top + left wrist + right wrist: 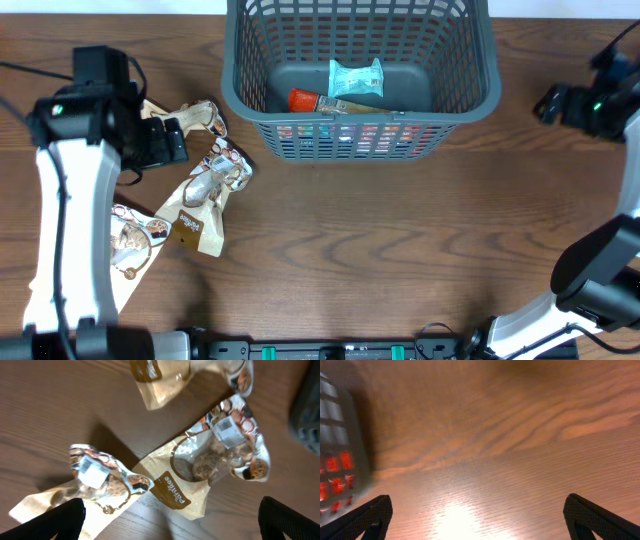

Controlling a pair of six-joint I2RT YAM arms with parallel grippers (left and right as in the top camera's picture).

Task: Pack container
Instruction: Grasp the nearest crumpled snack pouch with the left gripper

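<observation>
My left gripper descends to its right in the overhead view next, where the middle dried mushroom pouch's clear bulge (207, 184) (209, 461) lies below, to straddle its raised contents.
The container (452, 118), a dark grey slotted basket, stands at the top centre and holds a teal packet (355, 78) and a red-orange tube (305, 100). Three clear dried food pouches with brown labels lie on the table at the left. My left gripper (178, 140) hovers open and empty over them. In the left wrist view its fingers (172, 520) straddle the middle pouch (210, 467), with another to the left (95, 480) and one above (190, 375). My right gripper (555, 103) is open and empty beside the basket's right side.
The right wrist view shows bare wood between the open fingers (480, 517) and the basket's slotted wall (340, 435) at the left edge, with red showing through the slots. Arm bases stand along the table's front edge.
</observation>
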